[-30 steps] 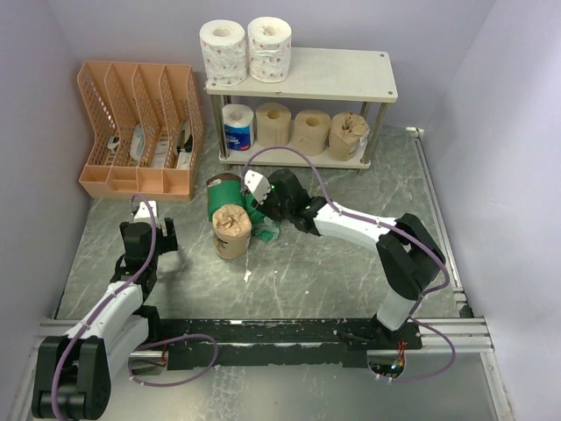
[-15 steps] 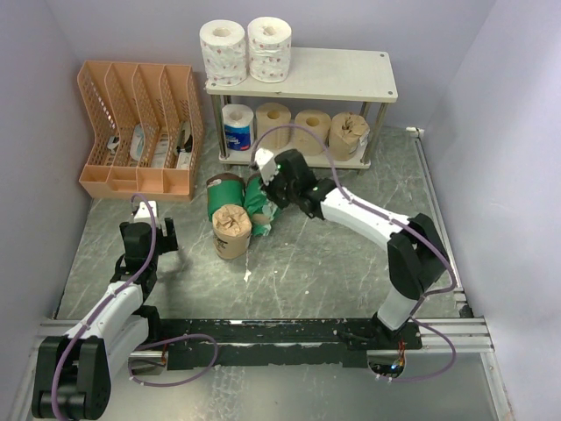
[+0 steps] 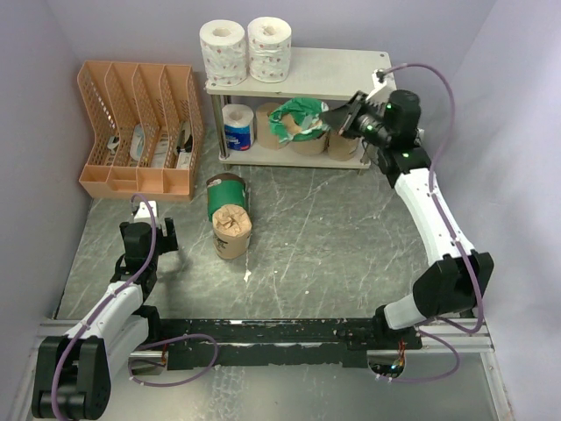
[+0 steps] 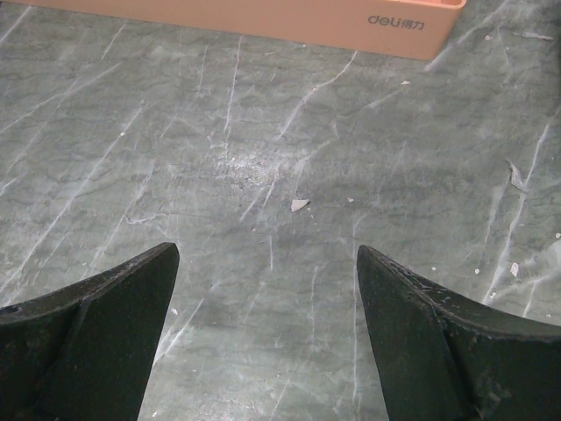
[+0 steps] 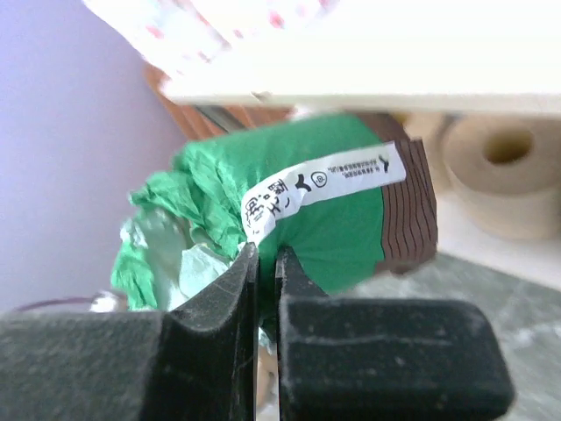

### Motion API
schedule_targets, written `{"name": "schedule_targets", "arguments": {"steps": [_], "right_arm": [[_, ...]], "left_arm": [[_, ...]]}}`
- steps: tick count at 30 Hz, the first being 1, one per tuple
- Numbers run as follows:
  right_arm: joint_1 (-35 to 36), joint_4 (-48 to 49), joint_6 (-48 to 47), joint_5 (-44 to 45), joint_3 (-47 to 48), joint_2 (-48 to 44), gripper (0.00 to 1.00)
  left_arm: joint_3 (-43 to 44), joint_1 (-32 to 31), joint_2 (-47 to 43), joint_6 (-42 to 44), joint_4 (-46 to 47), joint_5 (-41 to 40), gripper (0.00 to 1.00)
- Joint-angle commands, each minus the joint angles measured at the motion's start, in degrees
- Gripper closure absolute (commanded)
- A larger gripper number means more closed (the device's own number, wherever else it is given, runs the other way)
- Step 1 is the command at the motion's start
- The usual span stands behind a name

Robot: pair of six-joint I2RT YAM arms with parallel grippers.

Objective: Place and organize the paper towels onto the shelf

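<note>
Next, my right gripper will move up and outward, stand the green roll on the shelf's top board beside the white patterned rolls and release it, since that part of the board is empty.
My right gripper (image 3: 331,115) (image 5: 266,254) is shut on the crumpled wrapper of a green-wrapped paper towel roll (image 3: 296,121) (image 5: 346,219). It holds the roll in the air in front of the lower tier of the shelf (image 3: 344,75) (image 5: 394,74). Two white patterned rolls (image 3: 244,48) stand on the top board. On the lower board are a blue-and-white roll (image 3: 237,128), tan rolls partly hidden by the held one, and a brown-wrapped roll (image 3: 347,142). On the table lie another green roll (image 3: 226,191) and a brown-wrapped roll (image 3: 232,231). My left gripper (image 3: 149,231) (image 4: 263,253) is open over bare table.
An orange slotted file organizer (image 3: 140,127) (image 4: 263,16) stands at the back left, just ahead of my left gripper. Walls close in the table on three sides. A metal rail (image 3: 438,219) runs along the right edge.
My right gripper shut on the green roll beside the two rolls on the table, lifted it and carried it back and right to the shelf front. The left arm has not moved.
</note>
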Motion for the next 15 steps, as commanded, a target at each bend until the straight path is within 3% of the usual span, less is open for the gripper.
{"name": "schedule_targets", "arguments": {"steps": [1,7,15], "right_arm": [[-3.32,19.37,27.08,-12.58,0.52,-3.59,1.0],[-5.67,38.59,53.35,-13.38,1.13,-0.95,1.0],[-8.06,37.83,58.04,-3.96,6.46,3.62,1.0]], "left_arm": [[-0.18,-0.61,-0.47,0.5,2.07,-0.49,0.06],[-0.05,-0.8,-0.47,0.45,1.54,-0.6,0.06],[0.0,-0.84,-0.39,0.5,1.63,-0.5,0.06]]}}
